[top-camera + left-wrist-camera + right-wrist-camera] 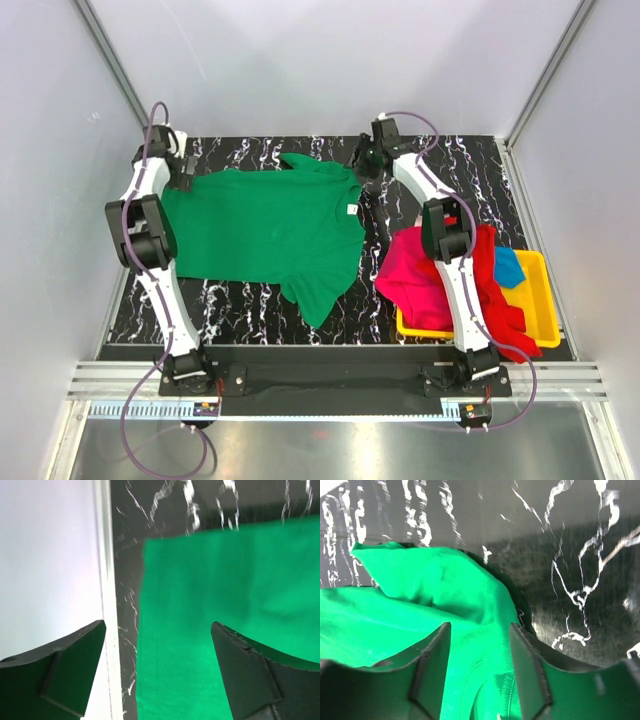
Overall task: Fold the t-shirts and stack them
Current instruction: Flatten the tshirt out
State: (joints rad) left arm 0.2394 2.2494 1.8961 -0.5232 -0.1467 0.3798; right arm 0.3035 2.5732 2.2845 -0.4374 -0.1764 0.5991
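My open right gripper will next move back past the t-shirt's collar and down onto the near sleeve's tip (317, 321). That tip points free of the t-shirt toward my base.
The green t-shirt (265, 225) lies spread flat on the black marbled table, collar to the right. My left gripper (185, 172) is open over the shirt's far left corner; in the left wrist view (158, 630) its fingers straddle the cloth edge (210, 630). My right gripper (364, 167) is open over the far sleeve and shoulder by the collar; in the right wrist view (480, 630) the bunched green cloth (445, 585) lies between its fingers, not pinched. The magenta-pink shirt (415, 270), red shirt (495, 295) and blue shirt (508, 267) are heaped on the yellow tray.
The yellow tray (545, 300) stands at the near right of the table (250, 300). White enclosure walls (60, 150) surround the table; a white frame strip (106, 580) runs close beside my left gripper.
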